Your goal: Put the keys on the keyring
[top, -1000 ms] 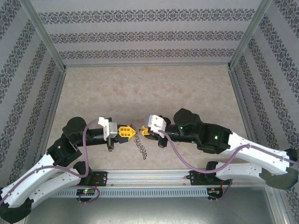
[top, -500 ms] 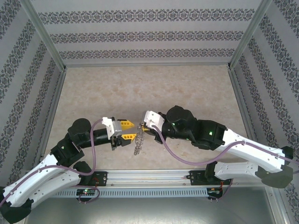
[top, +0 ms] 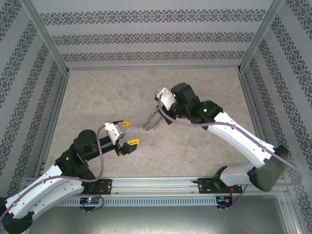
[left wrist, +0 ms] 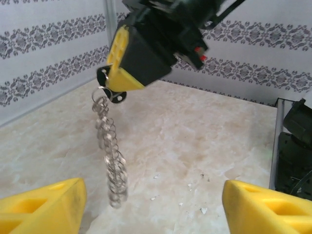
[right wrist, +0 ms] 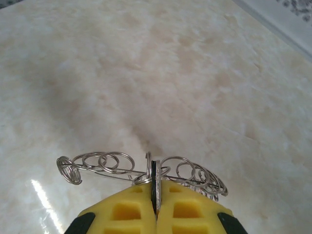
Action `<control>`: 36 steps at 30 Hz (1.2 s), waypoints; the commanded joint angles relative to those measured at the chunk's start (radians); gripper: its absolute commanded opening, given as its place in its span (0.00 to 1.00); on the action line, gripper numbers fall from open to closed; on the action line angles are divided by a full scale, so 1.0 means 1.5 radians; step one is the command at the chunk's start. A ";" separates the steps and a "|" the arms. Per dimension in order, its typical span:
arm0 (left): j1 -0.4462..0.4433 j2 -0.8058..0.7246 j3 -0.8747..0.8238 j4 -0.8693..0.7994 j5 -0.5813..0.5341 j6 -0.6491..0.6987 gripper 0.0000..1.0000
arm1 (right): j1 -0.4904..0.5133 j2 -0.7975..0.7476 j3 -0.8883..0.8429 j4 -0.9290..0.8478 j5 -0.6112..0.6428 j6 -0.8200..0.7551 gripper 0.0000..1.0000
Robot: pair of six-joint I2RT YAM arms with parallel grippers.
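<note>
Next, the right gripper moves down toward the bare tabletop beneath it and releases the keyring (top: 152, 121) there, since the ring still hangs in the air.
My right gripper (top: 160, 112) is raised over the table's middle, shut on the keyring (top: 152, 121), whose wire loops dangle below it. In the right wrist view the yellow fingers (right wrist: 131, 207) pinch the ring's grey edge (right wrist: 157, 171), with a thin black sliver against it that may be the key's head. Wire loops (right wrist: 105, 162) fan out on both sides. In the left wrist view the loops hang as a chain (left wrist: 112, 158) under the right gripper (left wrist: 126, 66), beside a dark round piece (left wrist: 117, 96). My left gripper (top: 128, 133) is open and empty, nearer and to the left.
Beige marbled tabletop (top: 112, 92) with patterned walls on three sides. A metal rail (top: 156, 184) runs along the near edge by the arm bases. Small white flecks (left wrist: 202, 209) lie on the table ahead of the left gripper.
The right arm swung down and back, carrying the keyring away from the left gripper. The left gripper opened, let go and moved down and slightly left.
</note>
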 commanded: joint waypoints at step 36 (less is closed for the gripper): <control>-0.007 0.100 -0.021 0.115 -0.069 -0.033 1.00 | -0.151 0.160 -0.147 0.233 -0.094 0.103 0.00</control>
